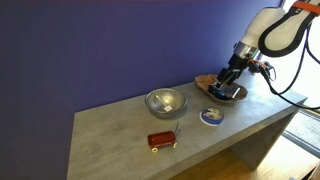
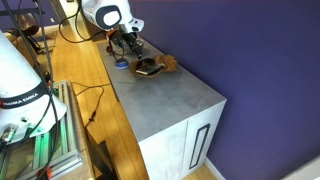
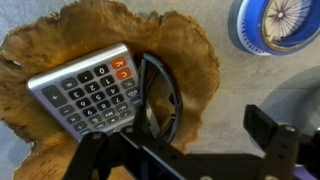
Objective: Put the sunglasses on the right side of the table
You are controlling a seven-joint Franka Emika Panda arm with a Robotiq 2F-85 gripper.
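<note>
Next, my gripper lowers to the sunglasses close beside the calculator, then closes on their frame at the calculator's edge (image 3: 163,97).
The sunglasses (image 3: 160,100) are thin and black with dark lenses. They lie on a brown wooden slab (image 3: 190,55) next to a grey calculator (image 3: 90,95). My gripper (image 3: 185,148) is open, low over the slab, with one finger on each side of the sunglasses. In both exterior views the gripper (image 1: 229,84) (image 2: 128,46) hangs over the slab (image 1: 222,92) (image 2: 158,65) at one end of the grey table (image 1: 120,130) (image 2: 175,105). The sunglasses are too small to make out there.
A steel bowl (image 1: 165,101) stands mid-table and a small red toy wagon (image 1: 161,140) lies near the front edge. A round blue-and-white item (image 1: 212,116) (image 3: 280,25) lies beside the slab. A cable runs from the arm. A wooden floor and a desk show in an exterior view (image 2: 90,80).
</note>
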